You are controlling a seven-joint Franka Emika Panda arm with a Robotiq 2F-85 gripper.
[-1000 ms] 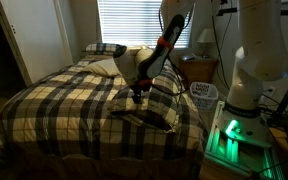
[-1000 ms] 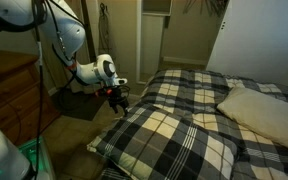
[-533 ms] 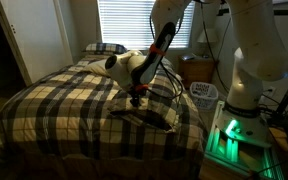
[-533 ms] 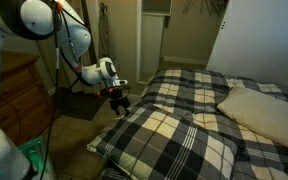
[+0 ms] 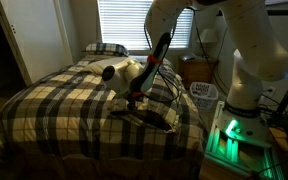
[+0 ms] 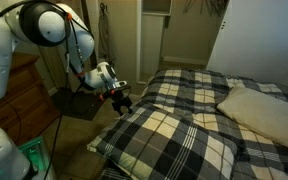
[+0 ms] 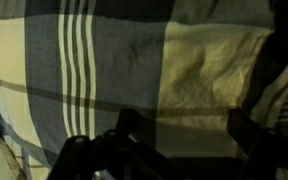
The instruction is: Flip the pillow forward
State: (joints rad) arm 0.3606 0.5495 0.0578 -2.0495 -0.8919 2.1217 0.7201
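Bare cream cloth is already between my open fingers, so I will lower my gripper onto the cream patch (image 7: 197,122) beside the pillow's edge and close on it.
The large plaid pillow (image 5: 156,115) lies flat on the near side of the bed; its dark edge shows in both exterior views (image 6: 179,145). My gripper (image 5: 134,103) hangs just above the pillow's edge, fingers pointing down, and also shows from the side (image 6: 122,102). In the wrist view the pillow's plaid cloth (image 7: 134,60) fills the picture. The two dark fingers of the gripper (image 7: 184,135) stand wide apart at the bottom. They are open, with bare cloth between them and nothing held.
A plain cream pillow (image 5: 112,67) (image 6: 269,108) and a smaller plaid pillow (image 5: 104,48) lie at the head of the bed. A wooden nightstand (image 5: 199,68) with a lamp and a white basket (image 5: 203,95) stand beside the bed. A wooden dresser (image 6: 19,95) stands near the arm.
The arm has bent further and the gripper has come down slightly toward the pillow's edge. The pillow has not moved.
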